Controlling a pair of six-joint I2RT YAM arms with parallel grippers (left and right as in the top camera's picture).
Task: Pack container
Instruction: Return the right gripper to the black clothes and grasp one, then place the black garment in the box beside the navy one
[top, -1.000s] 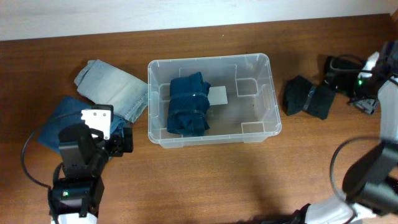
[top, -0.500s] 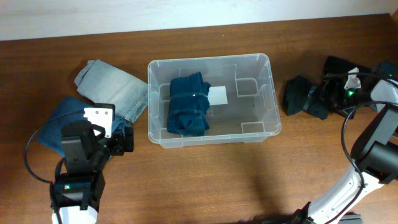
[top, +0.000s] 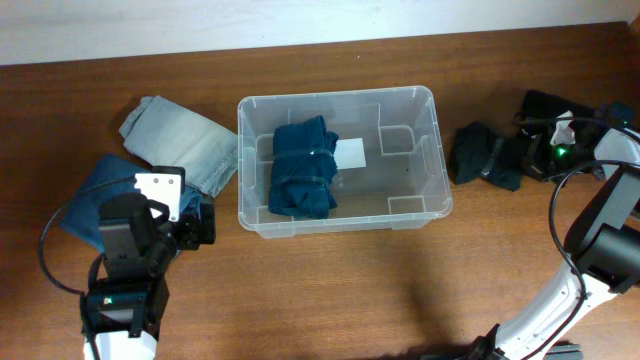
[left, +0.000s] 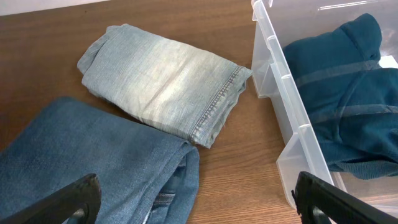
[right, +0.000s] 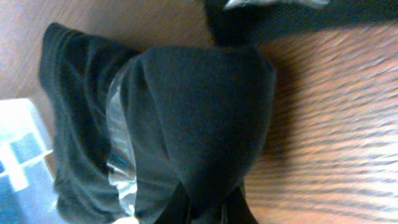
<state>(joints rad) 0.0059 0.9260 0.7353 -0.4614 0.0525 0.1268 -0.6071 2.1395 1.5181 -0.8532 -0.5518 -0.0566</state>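
My right gripper lifts the black garment (top: 478, 155) over the container's side next, then lowers and releases it on the container's bare bottom to the gripper's left in the overhead view.
The clear container (top: 335, 96) stands mid-table, with a folded dark blue garment (top: 303, 168) in its left half and a white label (top: 351, 153) on its base. To its right lies a black folded garment (top: 478, 155), and my right gripper (top: 520, 158) is shut on its right edge. The right wrist view shows the black garment (right: 186, 106), banded with clear tape, pinched by my right gripper (right: 208, 208). My left gripper (top: 200, 225) hangs open above the darker blue jeans (left: 93, 155), left of the container wall (left: 286, 106).
Folded light denim (top: 185, 145) lies left of the container, partly over the darker blue jeans (top: 95, 190). Another dark item (top: 545, 100) sits at the back right behind my right arm. A white wall borders the table's far edge.
My right arm has come in from the right edge and shut its jaws on the black garment, which has bunched slightly leftward. The left arm has barely moved.
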